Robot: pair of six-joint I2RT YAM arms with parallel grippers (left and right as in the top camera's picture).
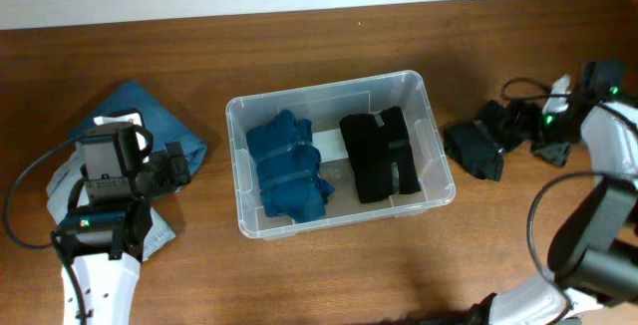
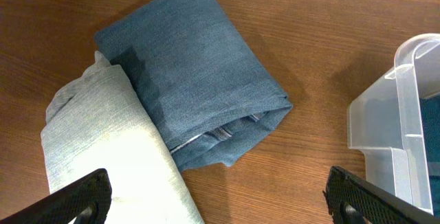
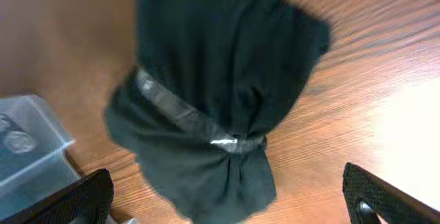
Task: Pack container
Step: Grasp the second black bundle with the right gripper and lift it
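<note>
The bundled black garment lies below my right gripper's open fingers, so I should move that gripper down and toward the container (image 1: 330,92), onto the middle of the bundle.
The clear container (image 1: 330,92) stands at the table's middle. It holds a folded blue garment (image 1: 289,170) on the left and a folded black garment (image 1: 381,156) on the right. My left gripper (image 1: 175,168) is open and empty. It hovers over a folded blue denim garment (image 2: 192,73) and a pale grey garment (image 2: 103,148), with the container's corner (image 2: 399,128) to its right. My right gripper (image 1: 516,126) is open, with its fingers wide on either side of a bundled black garment (image 3: 213,93) on the table. The container's corner (image 3: 31,141) shows at the left of the right wrist view.
The denim garment (image 1: 140,116) and the pale garment (image 1: 62,187) lie left of the container, partly under my left arm. The black bundle (image 1: 475,146) lies right of the container. Cables run by the right arm (image 1: 528,88). A pale wall edge runs along the back.
</note>
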